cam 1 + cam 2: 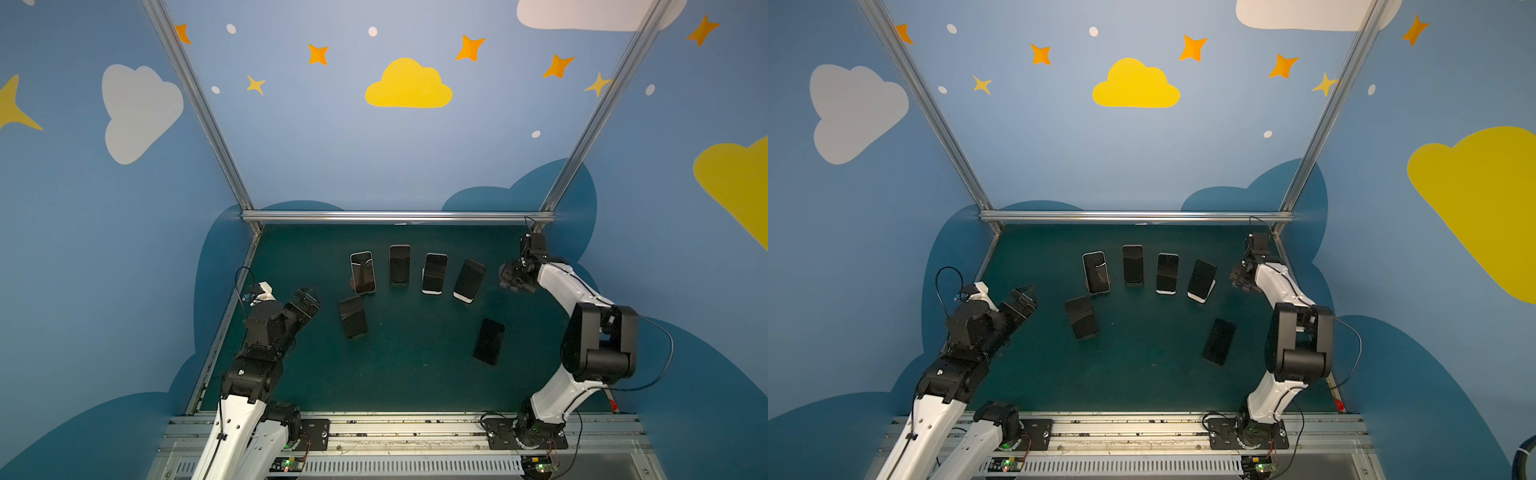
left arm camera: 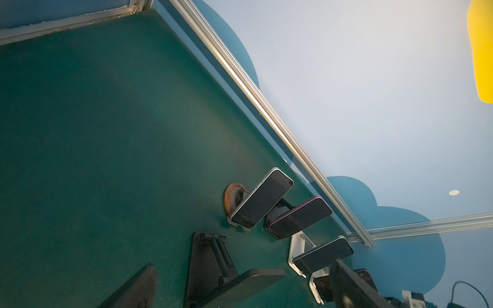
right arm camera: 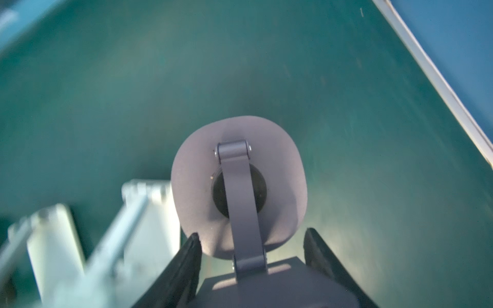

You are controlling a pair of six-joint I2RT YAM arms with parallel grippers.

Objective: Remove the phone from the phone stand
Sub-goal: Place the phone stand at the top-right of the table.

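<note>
The robot's right gripper is going to lower the grey stand outward onto the bare tabletop (image 1: 493,274) beside the phone row next and let go of it, because that spot is empty.
A dark phone (image 1: 353,316) (image 1: 1082,316) leans on a black phone stand (image 2: 210,256) at the left of the green table. My left gripper (image 1: 308,299) (image 1: 1023,297) (image 2: 242,264) is open just left of it, and the black stand (image 2: 240,282) shows between its fingers. At the far right, my right gripper (image 1: 509,278) (image 1: 1239,276) (image 3: 253,232) points down over a grey stand with a rounded base (image 3: 192,170). Its jaws are closed on the sides of that stand's top plate (image 3: 266,290). No phone is on that plate.
Several more phones lean on stands in a row at the back (image 1: 363,272) (image 1: 400,264) (image 1: 434,273) (image 1: 469,280). Another dark phone (image 1: 489,341) sits nearer the front right. Aluminium rails (image 1: 399,216) and blue walls close in the table.
</note>
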